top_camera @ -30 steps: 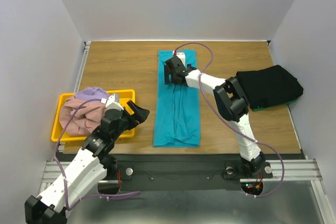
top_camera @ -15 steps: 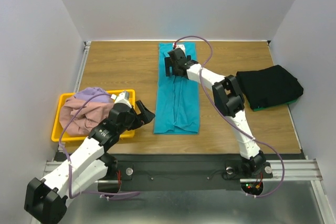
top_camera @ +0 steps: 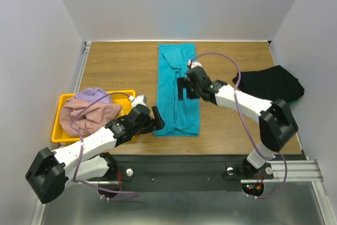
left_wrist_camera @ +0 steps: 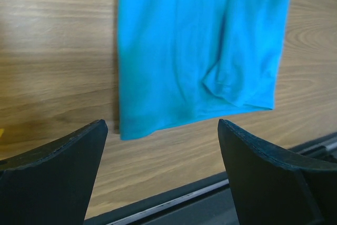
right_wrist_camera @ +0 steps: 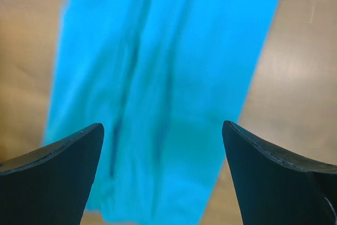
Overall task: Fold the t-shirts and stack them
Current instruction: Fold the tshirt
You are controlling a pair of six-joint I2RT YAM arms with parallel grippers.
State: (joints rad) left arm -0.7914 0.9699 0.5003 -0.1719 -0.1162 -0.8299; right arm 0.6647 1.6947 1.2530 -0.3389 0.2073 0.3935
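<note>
My right gripper will next go back and down to the folded teal t-shirt's near corner on the black t-shirt's side (top_camera: 197,133), since my left gripper is already at the other.
The teal t-shirt (top_camera: 178,88) lies folded into a long strip down the middle of the table. It also shows in the left wrist view (left_wrist_camera: 200,51) and the right wrist view (right_wrist_camera: 168,77). My left gripper (top_camera: 156,120) is open and empty at the strip's near left corner. My right gripper (top_camera: 183,88) is open and empty above the strip's middle. A folded black t-shirt (top_camera: 273,85) lies at the right on a green one (top_camera: 298,98). The dusty pink (top_camera: 87,115) and lavender (top_camera: 92,95) shirts are heaped in the yellow tray (top_camera: 58,135).
The yellow tray stands at the left near edge of the wooden table (top_camera: 121,67). A metal rail (top_camera: 184,167) runs along the table's near edge. White walls enclose the table on three sides.
My right gripper has drawn back from the strip's far end to its middle. My left gripper has moved right, from beside the tray to the strip's near left corner.
</note>
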